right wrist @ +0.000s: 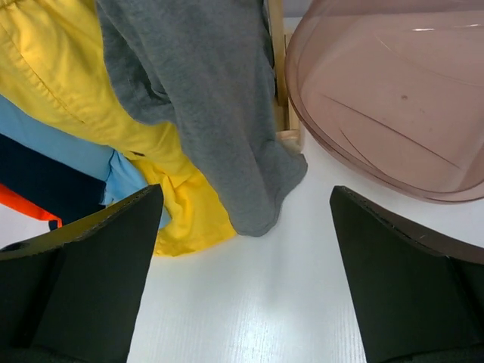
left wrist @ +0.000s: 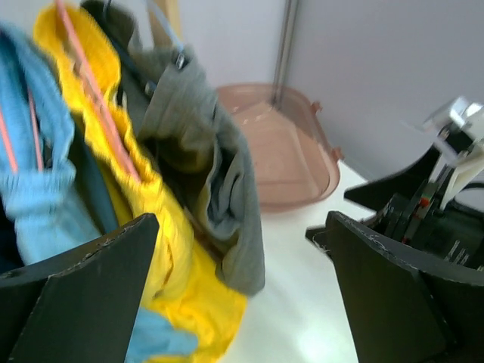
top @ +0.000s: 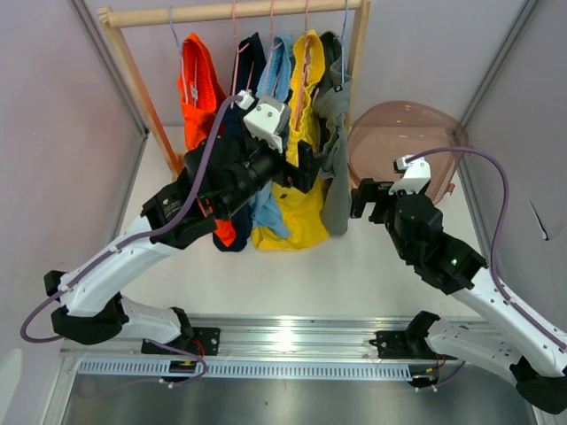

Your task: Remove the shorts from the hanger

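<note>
The blue hanger's wire point(top: 344, 55) is bare above the grey shorts, so the left gripper should next move outward, to the right in the top view, and close around the wire.
Several shorts hang on hangers from a wooden rail point(top: 230, 11): orange point(top: 197, 84), navy point(top: 250, 62), light blue point(top: 279, 71), yellow point(top: 301, 212) and grey point(top: 335, 133) at the right end. My left gripper point(top: 304, 166) is open and empty, right in front of the yellow and grey shorts. In the left wrist view point(left wrist: 240, 249) the grey shorts point(left wrist: 227, 189) and yellow shorts point(left wrist: 174, 249) show between the fingers. My right gripper point(top: 361, 199) is open and empty, just right of the grey shorts' hem point(right wrist: 204, 98); its wrist view point(right wrist: 246, 227) looks over the white table.
A pink translucent basin point(top: 416, 133) stands on the table right of the rack, also in the left wrist view point(left wrist: 295, 151) and right wrist view point(right wrist: 393, 98). The rack's wooden legs point(top: 137, 84) stand at each side. Grey walls close in the sides.
</note>
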Controlling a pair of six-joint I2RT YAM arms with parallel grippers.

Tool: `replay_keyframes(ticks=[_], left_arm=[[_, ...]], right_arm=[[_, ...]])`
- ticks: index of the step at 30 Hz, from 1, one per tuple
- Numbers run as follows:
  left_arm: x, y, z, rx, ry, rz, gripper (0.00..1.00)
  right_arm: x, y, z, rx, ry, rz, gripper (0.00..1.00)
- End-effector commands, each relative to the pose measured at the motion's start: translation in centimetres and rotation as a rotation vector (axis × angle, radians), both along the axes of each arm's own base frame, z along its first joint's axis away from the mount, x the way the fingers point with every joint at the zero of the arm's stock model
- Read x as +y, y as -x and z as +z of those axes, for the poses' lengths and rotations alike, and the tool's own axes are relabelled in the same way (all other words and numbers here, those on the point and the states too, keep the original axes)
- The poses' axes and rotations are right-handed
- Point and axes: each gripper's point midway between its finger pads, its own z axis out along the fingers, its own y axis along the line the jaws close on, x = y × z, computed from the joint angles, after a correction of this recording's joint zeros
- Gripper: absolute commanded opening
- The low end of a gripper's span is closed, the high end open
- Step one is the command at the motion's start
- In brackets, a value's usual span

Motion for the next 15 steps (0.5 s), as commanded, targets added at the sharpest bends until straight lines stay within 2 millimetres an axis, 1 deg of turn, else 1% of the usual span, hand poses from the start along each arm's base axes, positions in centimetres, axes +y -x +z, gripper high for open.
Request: replay_keyframes(ticks=[1, 2, 3, 4, 5, 6, 7, 8, 9, 10, 11, 12, 13, 14, 15], left_arm=[[-1.9, 0.3, 5.4, -0.184, 0.081, -0.082, 0.99], [-1.9, -0.1, 6.0, -0.197, 0.095, -0.060, 0.99], [-1.8, -1.3, 9.8, -0.233, 0.157, -0.005, 0.99], [-2.1, -2.8, 8.7, -0.192, 0.093, 0.045, 0.99], [-1.3, -3.0, 12.4, -0.219, 0.151, 0.059, 0.99], [-1.8, -4.8, 12.0, -0.203, 0.126, 0.084, 0.99], [-4.5, -7.0, 10.7, -0.185, 0.088, 0.073, 0.97], [-4.9, -7.7, 11.6, -0.211, 0.106, 0.073, 0.97], [-5.5, -9.3, 10.7, -0.217, 0.087, 0.087, 0.95], [-5.6, -10.0, 12.2, -0.272, 0.138, 0.106, 0.94], [-7.2, -11.7, 8.8, -0.240, 0.083, 0.104, 0.92], [-6.7, -12.8, 8.8, -0.251, 0.098, 0.120, 0.90], [-6.8, -13.8, 8.8, -0.248, 0.150, 0.124, 0.89], [-6.4, -15.4, 8.0, -0.233, 0.148, 0.131, 0.88], [-6.7, -16.3, 7.1, -0.200, 0.161, 0.133, 0.87]], right_arm=[[-1.1, 0.6, 1.1, -0.046, -0.021, -0.003, 0.99], [-1.5, 0.6, 0.9, -0.043, -0.014, -0.016, 1.00], [-1.8, 0.6, 0.8, -0.040, -0.010, -0.022, 0.99], [-2.3, 0.7, 0.6, -0.032, 0.003, -0.035, 0.99], [-2.7, 0.7, 0.5, -0.027, 0.010, -0.049, 0.99], [-3.0, 0.8, 0.3, -0.021, 0.014, -0.058, 0.99], [-3.2, 0.9, 0.0, -0.010, 0.021, -0.062, 1.00], [-3.6, 1.1, 0.0, -0.008, 0.013, -0.075, 0.99], [-3.8, 1.2, 0.0, -0.004, 0.009, -0.080, 0.99], [-4.0, 1.4, -0.3, 0.004, 0.011, -0.083, 0.99], [-4.2, 1.7, -0.1, 0.002, -0.005, -0.081, 1.00], [-4.3, 1.8, -0.2, 0.005, -0.009, -0.080, 1.00], [-4.6, 2.1, -0.5, 0.016, -0.006, -0.083, 0.99], [-4.8, 2.5, -0.3, 0.016, -0.025, -0.083, 1.00], [-4.8, 2.6, -0.5, 0.020, -0.030, -0.082, 0.99]])
